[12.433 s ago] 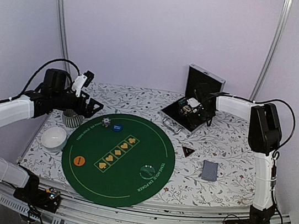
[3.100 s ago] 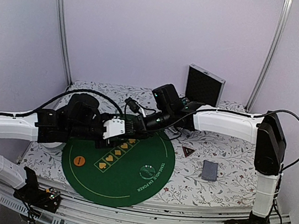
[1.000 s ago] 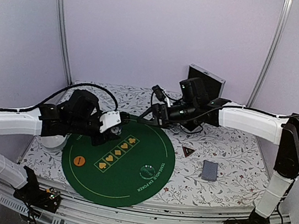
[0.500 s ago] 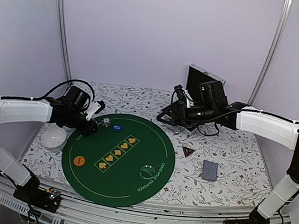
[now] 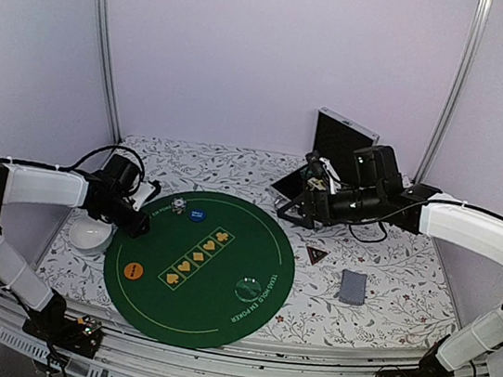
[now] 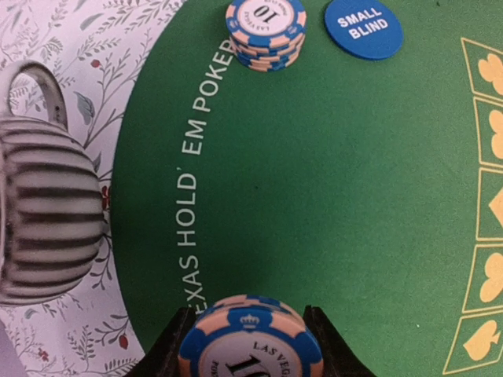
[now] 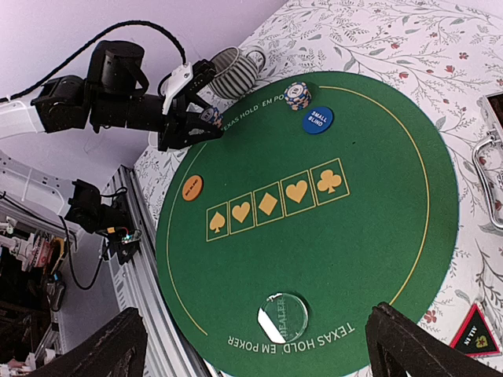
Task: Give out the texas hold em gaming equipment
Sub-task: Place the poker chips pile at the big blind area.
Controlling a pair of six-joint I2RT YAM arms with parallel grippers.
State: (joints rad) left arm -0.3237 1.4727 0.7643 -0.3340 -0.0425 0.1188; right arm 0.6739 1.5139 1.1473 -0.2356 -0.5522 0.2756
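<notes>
Only the SMALL BLIND disc has chips beside it, so my left gripper turns, comes back and lowers its chips beside the orange disc next.
My left gripper [image 6: 250, 347] is shut on a short stack of blue-and-peach poker chips [image 6: 250, 338] over the green mat's left edge [image 5: 137, 219]; I cannot tell whether the stack touches the mat. Another chip stack [image 6: 266, 31] stands on the mat beside the blue SMALL BLIND disc [image 6: 363, 28]. An orange disc [image 5: 134, 271] and a clear dealer disc [image 5: 248, 289] also lie on the mat. The red-edged triangle [image 5: 316, 255] and the grey-blue card deck [image 5: 352, 286] rest on the tablecloth to the right. My right gripper [image 7: 263, 353] hangs open and empty, high over the mat's far right edge [image 5: 310, 206].
The striped cup [image 6: 47, 212] stands just off the mat, left of the held chips. The white bowl [image 5: 90, 234] sits below my left arm. An open black case [image 5: 342, 143] stands at the back, behind my right gripper. The round green mat [image 5: 221, 269] covers the table's middle.
My left gripper has drawn back leftward from meeting my right gripper to the mat's left edge, chips in it. The right arm has pulled back right toward the case.
</notes>
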